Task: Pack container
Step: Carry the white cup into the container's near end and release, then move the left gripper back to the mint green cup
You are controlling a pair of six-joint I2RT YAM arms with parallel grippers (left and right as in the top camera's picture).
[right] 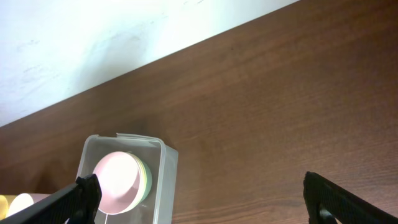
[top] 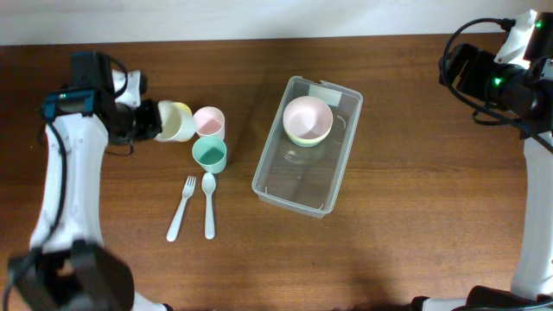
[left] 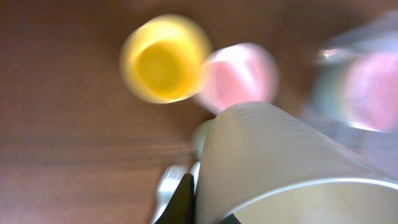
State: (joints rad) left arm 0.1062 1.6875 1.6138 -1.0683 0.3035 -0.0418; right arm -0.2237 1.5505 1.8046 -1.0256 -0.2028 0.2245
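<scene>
The left gripper needs to carry the cream cup [top: 166, 121] to the right in the overhead view next and down into the near part of the container, because the bottom of that part is empty.
The clear container [top: 339, 166] lies right of centre with its white label [top: 326, 93] at the far end. Stacked bowls, pink on top [top: 308, 117], sit inside at that end. My left gripper [top: 145, 121] is shut on the wall of a cream cup [top: 166, 121], held at the left over a yellow cup [top: 184, 121]. The left wrist view shows the cream cup [left: 280, 162] in my jaws [left: 205, 208], blurred. My right gripper [right: 205, 205] is open and empty, far to the right of the container [right: 166, 180].
A pink cup [top: 208, 121] and a green cup [top: 209, 155] stand next to the yellow cup [left: 165, 59]. A white fork [top: 181, 209] and a white spoon [top: 208, 204] lie in front of them. The right arm [top: 497, 79] is at the far right.
</scene>
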